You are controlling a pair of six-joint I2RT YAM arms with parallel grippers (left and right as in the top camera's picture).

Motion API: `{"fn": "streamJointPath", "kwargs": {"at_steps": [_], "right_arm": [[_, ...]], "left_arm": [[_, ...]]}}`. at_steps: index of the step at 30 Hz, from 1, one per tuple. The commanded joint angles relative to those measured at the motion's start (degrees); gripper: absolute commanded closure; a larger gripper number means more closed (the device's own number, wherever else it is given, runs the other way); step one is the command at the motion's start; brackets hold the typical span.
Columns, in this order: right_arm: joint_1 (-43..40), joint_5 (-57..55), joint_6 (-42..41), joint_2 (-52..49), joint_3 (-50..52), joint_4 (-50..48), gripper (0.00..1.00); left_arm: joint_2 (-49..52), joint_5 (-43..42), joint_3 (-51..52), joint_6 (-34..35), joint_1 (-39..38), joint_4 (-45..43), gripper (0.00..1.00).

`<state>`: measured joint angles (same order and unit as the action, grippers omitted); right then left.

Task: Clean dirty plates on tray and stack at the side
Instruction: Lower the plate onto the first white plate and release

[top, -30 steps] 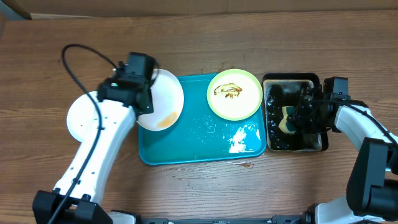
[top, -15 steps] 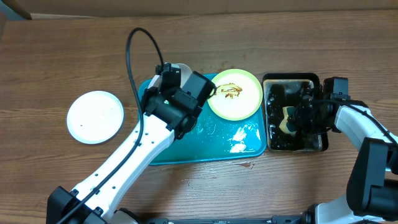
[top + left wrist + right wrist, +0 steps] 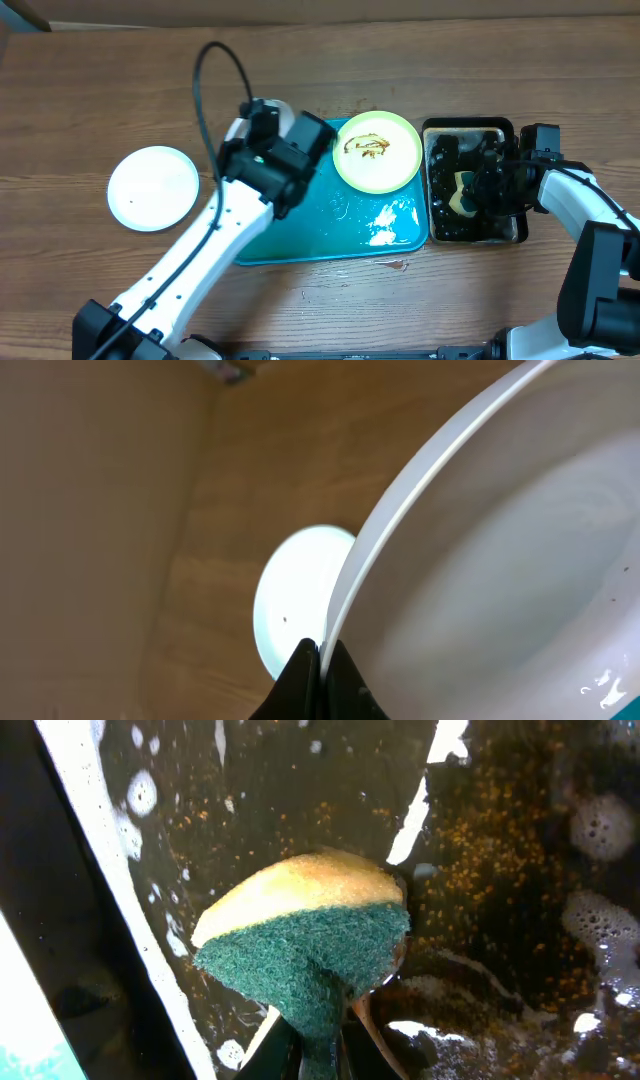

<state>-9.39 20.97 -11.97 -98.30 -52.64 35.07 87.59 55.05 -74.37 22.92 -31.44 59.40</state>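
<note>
I will next move my left gripper to the left in the overhead view and down over the first white plate (image 3: 153,188) (image 3: 301,596), because it lies flat and uncovered for stacking.
My left gripper (image 3: 322,655) is shut on the rim of a white plate (image 3: 480,560) and holds it tilted above the left part of the turquoise tray (image 3: 340,235). In the overhead view the arm hides most of that plate (image 3: 285,112). A second white plate (image 3: 153,188) lies flat on the table to the left of the tray; it also shows in the left wrist view (image 3: 295,600). The pale yellow-green plate (image 3: 377,150) with a brown sauce smear lies in the tray's far right corner. My right gripper (image 3: 320,1040) is shut on a yellow and green sponge (image 3: 300,930).
A narrow black tray (image 3: 475,230) with dirty, soapy water (image 3: 500,870) stands right of the turquoise tray; my right gripper (image 3: 478,188) holds the sponge inside it. The turquoise tray's floor is wet and shiny (image 3: 390,220). A black cable (image 3: 205,80) loops above the left arm.
My left arm has swung right from the tray's left edge to over the tray with the white plate, then shifted slightly left. The right arm has not moved.
</note>
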Motion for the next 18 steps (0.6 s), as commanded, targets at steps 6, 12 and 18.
{"fn": "streamJointPath", "kwargs": {"at_steps": [6,12,18], "right_arm": [[0.0,-0.6,0.3,0.2,-1.4,-0.1,0.92],[0.0,-0.6,0.5,0.2,-1.4,0.0,0.92],[0.0,-0.6,0.5,0.2,-1.4,0.1,0.92]], "left_arm": [[-1.5,-25.0,-1.0,1.0,24.1,-0.5,0.96],[-1.1,-33.1,-0.8,1.1,45.0,-1.6,0.96],[2.2,-38.2,-0.3,2.4,57.0,-4.0,0.96]]}}
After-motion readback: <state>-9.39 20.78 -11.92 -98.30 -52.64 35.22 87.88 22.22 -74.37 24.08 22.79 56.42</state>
